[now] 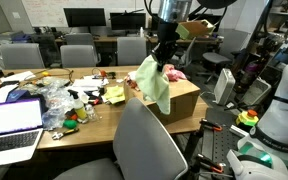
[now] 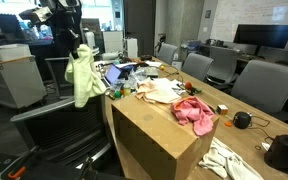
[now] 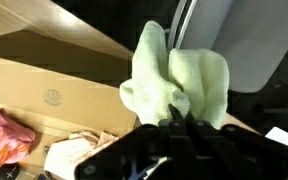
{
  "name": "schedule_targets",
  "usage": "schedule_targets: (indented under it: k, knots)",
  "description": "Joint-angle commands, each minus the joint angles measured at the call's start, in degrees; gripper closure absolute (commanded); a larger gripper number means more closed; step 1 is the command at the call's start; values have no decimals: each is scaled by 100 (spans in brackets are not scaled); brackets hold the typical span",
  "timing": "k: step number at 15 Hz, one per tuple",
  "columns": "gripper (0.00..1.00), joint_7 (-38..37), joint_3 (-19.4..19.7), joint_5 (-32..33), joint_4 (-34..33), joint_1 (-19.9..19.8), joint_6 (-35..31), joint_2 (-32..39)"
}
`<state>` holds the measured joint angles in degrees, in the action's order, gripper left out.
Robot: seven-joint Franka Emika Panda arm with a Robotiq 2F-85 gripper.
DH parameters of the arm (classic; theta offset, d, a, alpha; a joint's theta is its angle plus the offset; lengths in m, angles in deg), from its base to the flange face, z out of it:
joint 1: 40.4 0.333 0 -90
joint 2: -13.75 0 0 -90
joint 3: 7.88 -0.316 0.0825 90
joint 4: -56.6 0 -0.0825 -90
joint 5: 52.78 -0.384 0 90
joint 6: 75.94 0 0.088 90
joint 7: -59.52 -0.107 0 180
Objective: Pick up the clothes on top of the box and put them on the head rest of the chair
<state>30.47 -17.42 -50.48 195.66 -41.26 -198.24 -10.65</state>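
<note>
Next, my gripper shifts toward the laptop's side and releases over the chair back's rounded top (image 1: 136,106) below it, since the cloth hangs beside the box (image 1: 182,98).
My gripper (image 1: 164,52) (image 2: 72,42) is shut on the pale yellow-green cloth (image 1: 153,86) (image 2: 84,76), which hangs from it in the air. In the wrist view the fingertips (image 3: 177,112) pinch a fold of that cloth (image 3: 179,72). It hangs beside the brown cardboard box (image 1: 182,98) (image 2: 156,140) (image 3: 44,85) and above the rounded top of the big grey chair's back (image 1: 134,110) (image 3: 234,40). A pink cloth (image 1: 174,73) (image 2: 194,113) (image 3: 4,135) lies on the box top. A white cloth (image 3: 74,150) lies next to the pink one.
The long wooden table (image 1: 84,128) holds a laptop (image 1: 12,125), clear plastic bags (image 1: 52,100) and small clutter. More grey chairs (image 1: 79,52) stand along its far side. A white garment (image 2: 224,160) lies by the box. A white machine (image 1: 279,100) stands at the side.
</note>
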Motion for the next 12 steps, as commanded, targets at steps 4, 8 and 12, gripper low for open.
schedule_targets:
  k: [4,8,12]
  knots:
    - [99,231,-2,-6,-654,71,150,469]
    - [99,252,-32,63,-882,120,239,698]
    - [99,271,-74,121,-999,188,313,832]
